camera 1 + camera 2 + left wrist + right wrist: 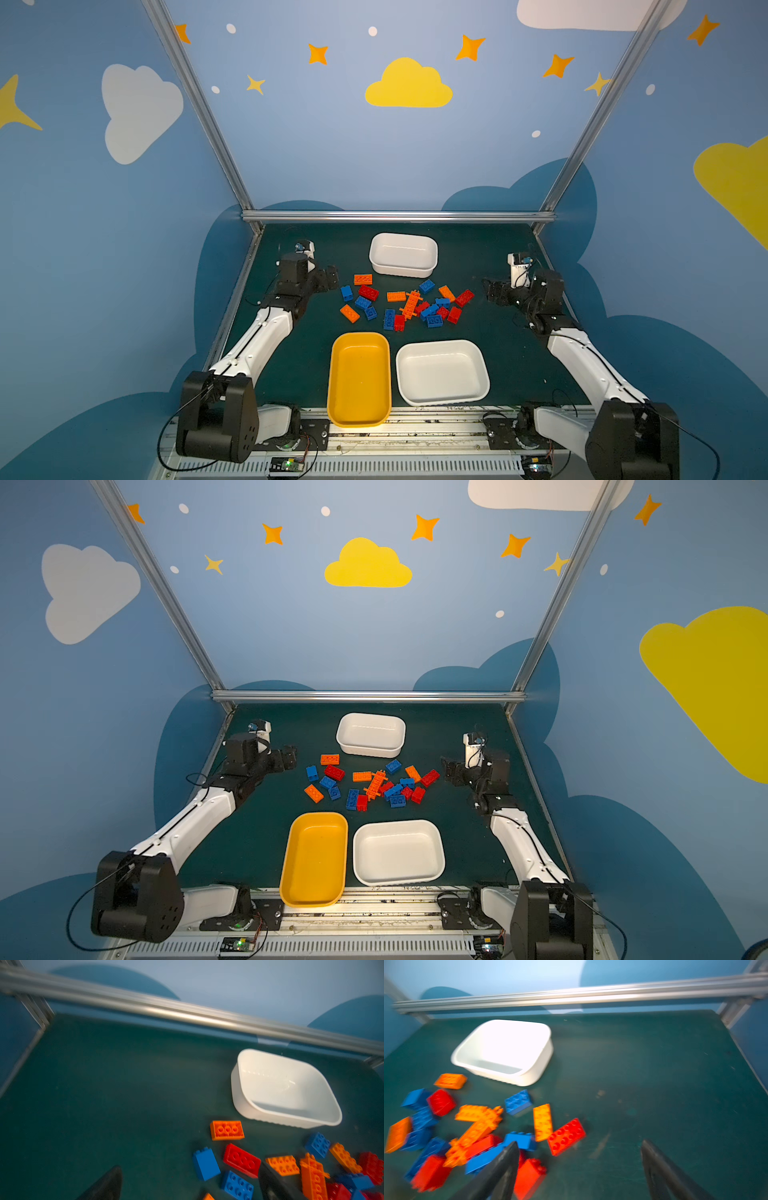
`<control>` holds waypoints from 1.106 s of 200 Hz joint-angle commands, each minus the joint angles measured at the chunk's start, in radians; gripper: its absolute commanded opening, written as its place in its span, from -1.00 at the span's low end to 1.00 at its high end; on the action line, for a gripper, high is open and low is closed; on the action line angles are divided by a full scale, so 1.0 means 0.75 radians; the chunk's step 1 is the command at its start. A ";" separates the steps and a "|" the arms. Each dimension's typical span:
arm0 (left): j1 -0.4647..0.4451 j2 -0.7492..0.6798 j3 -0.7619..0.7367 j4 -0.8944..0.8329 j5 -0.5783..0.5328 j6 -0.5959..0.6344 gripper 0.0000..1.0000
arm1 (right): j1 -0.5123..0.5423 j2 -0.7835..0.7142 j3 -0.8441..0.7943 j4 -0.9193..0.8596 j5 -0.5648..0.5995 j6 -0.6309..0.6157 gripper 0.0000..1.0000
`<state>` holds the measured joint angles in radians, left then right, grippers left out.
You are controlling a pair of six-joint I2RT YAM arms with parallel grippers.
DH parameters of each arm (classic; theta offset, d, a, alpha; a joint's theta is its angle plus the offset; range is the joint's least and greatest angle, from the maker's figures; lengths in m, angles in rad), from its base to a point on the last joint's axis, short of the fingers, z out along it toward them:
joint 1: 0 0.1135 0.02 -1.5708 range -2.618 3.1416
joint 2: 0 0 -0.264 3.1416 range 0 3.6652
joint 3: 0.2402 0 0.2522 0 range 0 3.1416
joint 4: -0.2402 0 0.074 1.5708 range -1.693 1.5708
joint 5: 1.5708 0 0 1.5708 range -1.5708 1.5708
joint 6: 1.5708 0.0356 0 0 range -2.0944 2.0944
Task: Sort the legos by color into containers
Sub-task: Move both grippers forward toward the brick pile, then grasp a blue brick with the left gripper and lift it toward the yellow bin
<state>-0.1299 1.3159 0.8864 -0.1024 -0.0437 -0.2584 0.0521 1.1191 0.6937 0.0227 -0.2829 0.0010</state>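
My left gripper tips downward next and lowers its open fingers around the sides of the blue brick at the pile's outer edge [346,293] [206,1164], since bare mat borders that brick.
Orange, blue and red legos [407,303] [374,783] lie scattered mid-table. All three containers are empty: a yellow tub [359,386] and a wide shallow white tub [442,374] stand at the front, and a deeper white tub [403,253] at the back. My left gripper [332,276] [190,1167] hovers open at the pile's left edge, over a blue brick [205,1163] and a red brick [242,1160]. At the pile's right edge my right gripper [490,291] [579,1144] is open, with a red brick [566,1136] just beyond its fingertips. Neither holds anything.
A metal frame rail [399,216] runs along the back of the green mat, with slanted posts at both back corners and blue walls close on each side. The arm bases [216,415] sit at the front corners beside the two front tubs.
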 commanded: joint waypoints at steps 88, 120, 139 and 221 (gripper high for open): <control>-0.192 0.523 0.375 -0.562 -0.178 -0.324 0.81 | 0.337 -0.093 0.186 -0.535 -0.292 -0.079 0.78; -0.201 0.663 0.456 -0.559 -0.203 -0.357 0.70 | 0.418 -0.055 0.193 -0.539 -0.222 -0.097 0.77; -0.205 0.724 0.499 -0.543 -0.207 -0.362 0.62 | 0.448 -0.032 0.198 -0.544 -0.201 -0.103 0.77; -0.210 0.900 0.617 -0.566 -0.228 -0.395 -0.03 | 0.468 0.001 0.213 -0.566 -0.175 -0.132 0.77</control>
<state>-0.2844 1.9743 1.3308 -0.5011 -0.2047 -0.5400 0.3973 1.1122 0.8211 -0.3782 -0.4252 -0.0757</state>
